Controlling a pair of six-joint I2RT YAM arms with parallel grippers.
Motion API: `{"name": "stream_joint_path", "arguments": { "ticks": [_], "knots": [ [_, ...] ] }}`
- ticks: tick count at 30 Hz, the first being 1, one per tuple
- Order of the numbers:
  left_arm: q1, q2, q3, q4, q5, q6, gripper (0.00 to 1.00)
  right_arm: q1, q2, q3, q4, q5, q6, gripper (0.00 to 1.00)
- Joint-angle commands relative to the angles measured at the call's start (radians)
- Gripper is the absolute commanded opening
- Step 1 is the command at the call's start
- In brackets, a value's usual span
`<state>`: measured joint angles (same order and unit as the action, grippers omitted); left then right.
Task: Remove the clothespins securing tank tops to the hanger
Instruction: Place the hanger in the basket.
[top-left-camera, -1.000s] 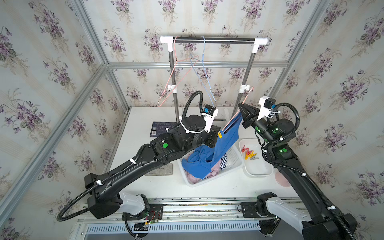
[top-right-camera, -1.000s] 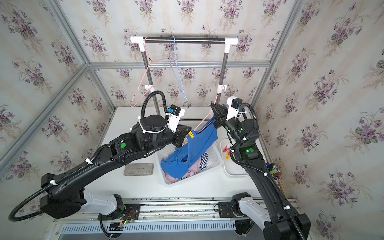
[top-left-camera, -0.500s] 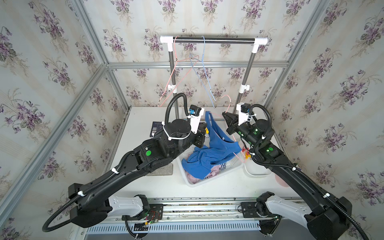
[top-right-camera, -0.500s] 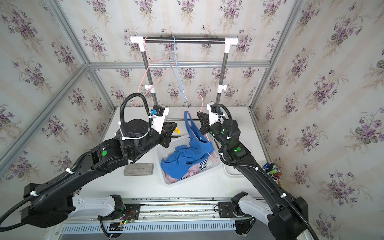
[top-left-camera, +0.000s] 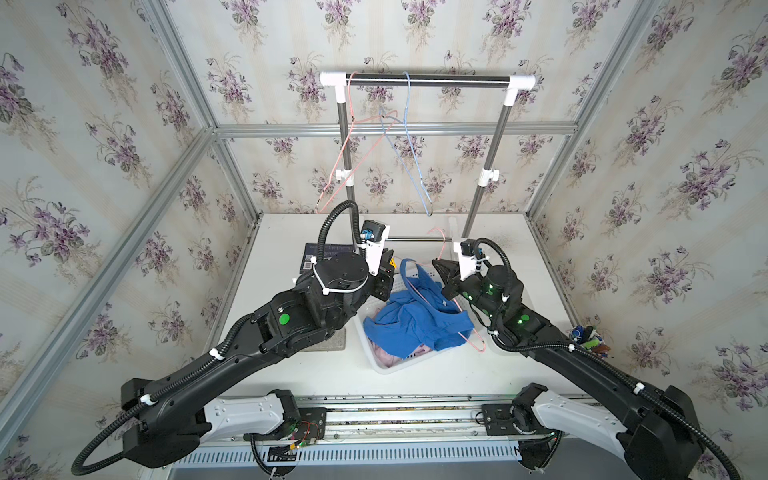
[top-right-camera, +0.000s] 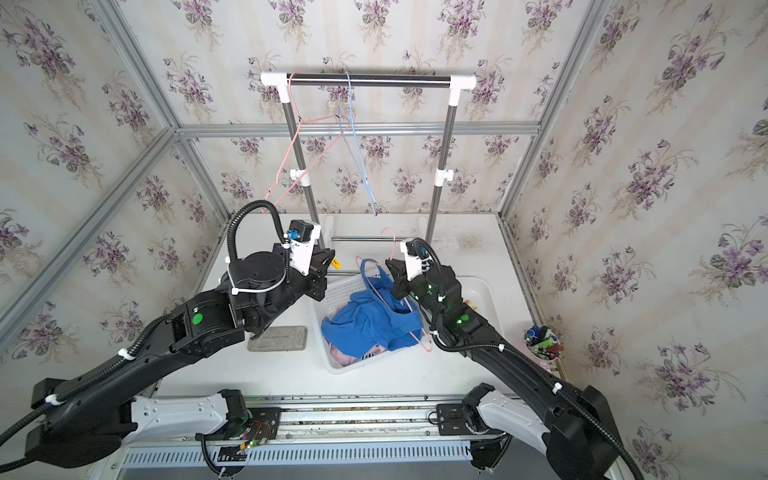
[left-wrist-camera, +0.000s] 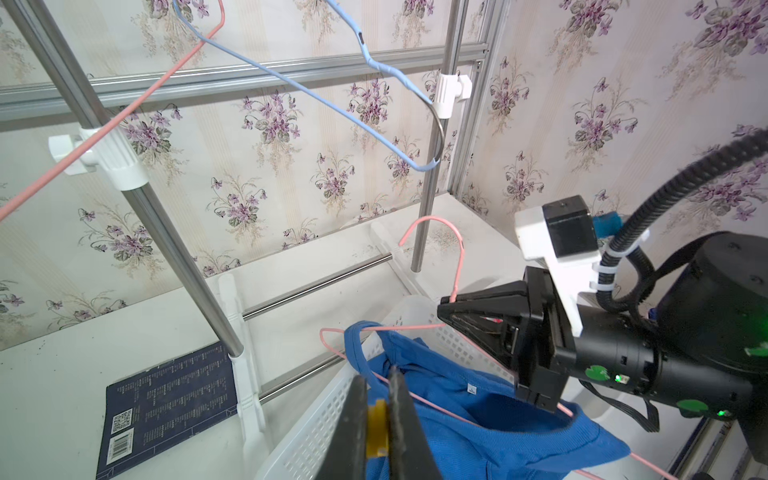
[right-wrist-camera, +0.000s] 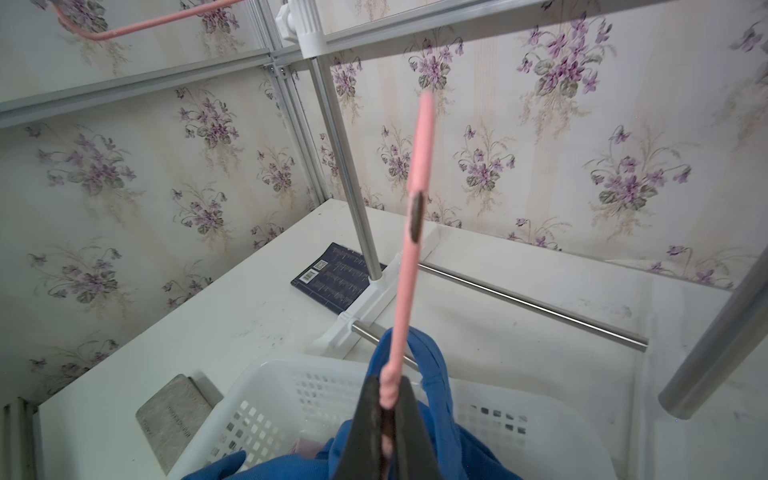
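Observation:
I need to lower my right gripper toward the white tray, lay the hanger's twisted neck (right-wrist-camera: 409, 249) over the basket's rim (right-wrist-camera: 588, 424), which is below the gripper, and let go of it.
My left gripper (left-wrist-camera: 379, 372) is shut on a yellow clothespin (left-wrist-camera: 376, 428), held above the far left corner of the white basket (top-left-camera: 386, 368). The bright blue tank top (top-left-camera: 415, 324) lies crumpled in the basket. One strap (left-wrist-camera: 353, 345) is still looped over the end of a pink hanger (left-wrist-camera: 459, 253). My right gripper (right-wrist-camera: 388, 382) is shut on that hanger's twisted neck (right-wrist-camera: 409, 249), just above the basket's far side. In both top views the two grippers (top-left-camera: 390, 268) (top-right-camera: 388, 266) face each other across the strap. Pink-mauve fabric (top-left-camera: 386, 357) shows under the blue top.
A clothes rack (top-left-camera: 415, 79) stands at the back with an empty pink hanger (top-left-camera: 353, 158) and an empty blue hanger (top-left-camera: 409, 162). A dark booklet (left-wrist-camera: 166, 407) lies by its foot. A grey pad (top-right-camera: 278, 338) lies left of the basket. A white tray (top-right-camera: 486, 291) and a pen cup (top-right-camera: 540, 338) stand at the right.
The right arm has come down and toward the middle; the left has moved left. The blue top, stretched up between them before, has sunk into the basket, and the pink hanger came down with the right gripper.

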<state>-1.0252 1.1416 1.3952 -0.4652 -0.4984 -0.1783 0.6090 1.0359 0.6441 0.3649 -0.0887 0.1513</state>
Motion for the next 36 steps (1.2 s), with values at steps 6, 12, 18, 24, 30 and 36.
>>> {"name": "stream_joint_path", "arguments": {
  "ticks": [6, 12, 18, 24, 30, 36],
  "knots": [
    [0.001, 0.060, 0.005, 0.026, 0.076, -0.034, 0.00, -0.199, 0.083, -0.159, 0.438, -0.238, 0.346, 0.00],
    [0.001, 0.114, -0.006, 0.085, 0.150, -0.073, 0.00, -0.241, 0.136, -0.125, 0.282, -0.167, 0.328, 0.00],
    [0.001, 0.184, -0.013, 0.152, 0.205, -0.096, 0.00, -0.302, 0.133, -0.132, 0.084, -0.098, 0.342, 0.00],
    [0.002, 0.236, -0.025, 0.234, 0.218, -0.079, 0.00, -0.320, 0.083, -0.164, -0.033, -0.109, 0.320, 0.13],
    [0.040, 0.315, -0.031, 0.305, 0.333, -0.084, 0.00, -0.324, 0.018, -0.158, -0.179, -0.103, 0.285, 0.42],
    [0.139, 0.345, -0.054, 0.359, 0.493, -0.133, 0.00, -0.325, -0.113, -0.120, -0.341, -0.111, 0.240, 0.64]
  ]
}}
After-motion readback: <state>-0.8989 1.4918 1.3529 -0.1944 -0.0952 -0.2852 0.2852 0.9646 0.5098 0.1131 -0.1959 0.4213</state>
